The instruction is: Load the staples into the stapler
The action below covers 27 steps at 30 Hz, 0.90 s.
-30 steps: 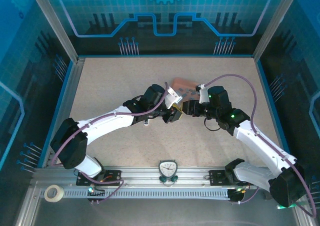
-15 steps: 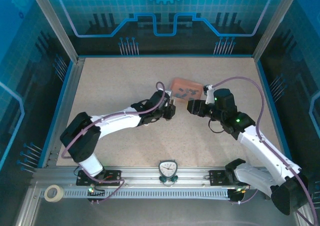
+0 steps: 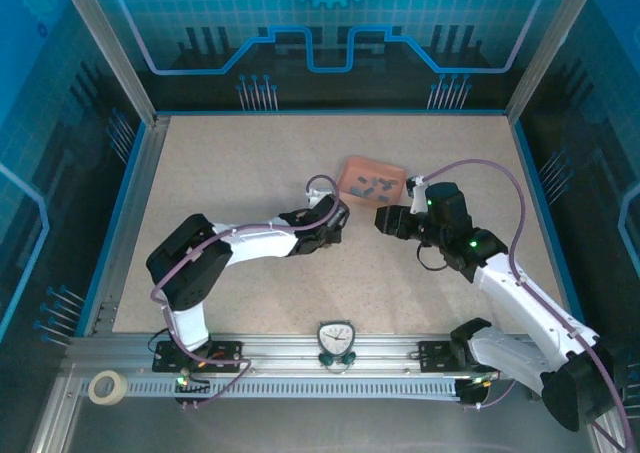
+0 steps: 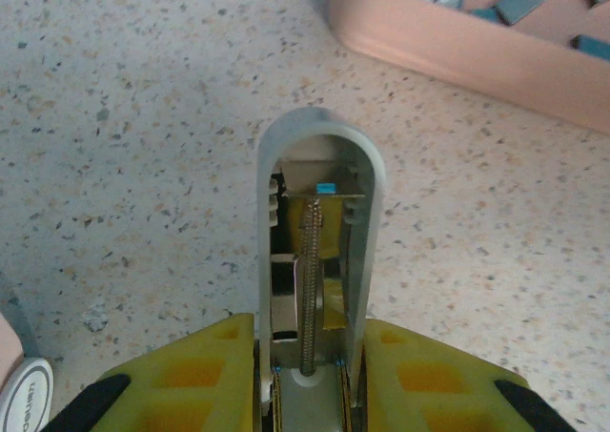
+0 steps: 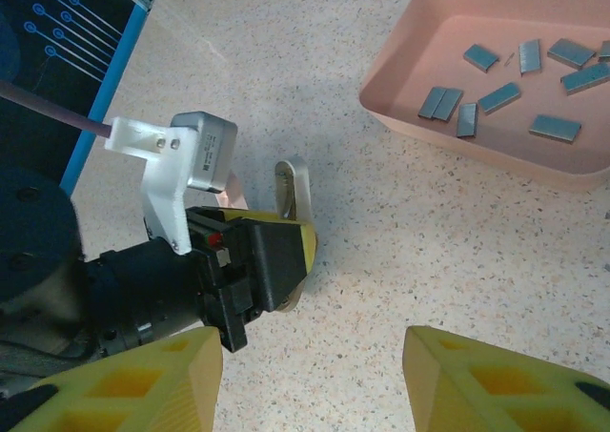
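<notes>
My left gripper brings the stapler down onto the bare tabletop short of the tray (image 3: 350,165) next, just below it, and releases it there.
My left gripper (image 3: 336,223) is shut on the stapler (image 4: 319,241) low over the table. The stapler's silver-grey metal channel (image 5: 294,189) points forward from between the yellow fingers (image 4: 181,375), with its spring laid bare. Several dark grey staples (image 5: 500,96) lie loose in the salmon-pink tray (image 5: 457,151) just beyond it. In the left wrist view the tray wall (image 4: 457,55) and some staples (image 4: 522,1) sit at the top right. My right gripper (image 5: 315,375) is open with nothing between its fingers, and hangs facing the left gripper (image 5: 257,260), a short gap away. In the top view the right gripper (image 3: 386,220) sits below the tray (image 3: 350,165).
Blue walls edge the speckled table on three sides. A small round clock (image 3: 335,338) stands on the front rail between the arm bases, and a tape roll (image 3: 107,387) lies at the front left. Bare tabletop lies left of and behind the tray.
The two grippers have drawn apart. The left arm has dropped lower towards the table with the stapler, uncovering the tray. The right gripper has opened wider and backed off to the right.
</notes>
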Motion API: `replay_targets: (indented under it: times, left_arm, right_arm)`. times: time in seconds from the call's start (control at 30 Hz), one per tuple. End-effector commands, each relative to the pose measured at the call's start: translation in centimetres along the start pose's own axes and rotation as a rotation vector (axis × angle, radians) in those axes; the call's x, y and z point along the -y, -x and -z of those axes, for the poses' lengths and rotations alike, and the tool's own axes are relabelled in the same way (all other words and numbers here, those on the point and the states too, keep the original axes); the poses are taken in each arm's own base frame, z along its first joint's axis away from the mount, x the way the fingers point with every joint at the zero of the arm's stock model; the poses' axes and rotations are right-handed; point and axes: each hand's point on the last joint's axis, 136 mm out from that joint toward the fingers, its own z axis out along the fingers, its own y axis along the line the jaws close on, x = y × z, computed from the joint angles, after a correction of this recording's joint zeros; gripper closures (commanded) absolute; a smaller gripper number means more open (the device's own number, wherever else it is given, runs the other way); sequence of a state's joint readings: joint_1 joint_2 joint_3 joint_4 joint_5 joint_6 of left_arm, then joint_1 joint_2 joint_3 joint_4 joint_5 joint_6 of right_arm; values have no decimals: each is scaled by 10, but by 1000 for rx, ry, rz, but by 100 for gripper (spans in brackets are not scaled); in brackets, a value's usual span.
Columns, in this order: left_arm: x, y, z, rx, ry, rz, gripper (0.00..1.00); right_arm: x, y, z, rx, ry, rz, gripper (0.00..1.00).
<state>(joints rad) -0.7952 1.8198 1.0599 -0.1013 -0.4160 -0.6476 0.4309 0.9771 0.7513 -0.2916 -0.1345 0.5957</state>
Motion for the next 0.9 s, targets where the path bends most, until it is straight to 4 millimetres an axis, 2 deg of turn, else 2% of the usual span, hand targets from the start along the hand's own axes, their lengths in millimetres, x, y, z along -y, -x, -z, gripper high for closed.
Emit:
replay_targets:
  times: [0.0, 0.37, 0.87]
  left_arm:
    - [6, 9, 0, 30, 14, 26, 93]
    - [12, 1, -11, 10, -16, 21, 90]
    - [13, -10, -20, -27, -21, 23, 79]
  right_arm:
    - [1, 3, 0, 19, 7, -15, 47]
    - [0, 4, -1, 18, 9, -14, 47]
    - [1, 4, 0, 15, 5, -13, 48]
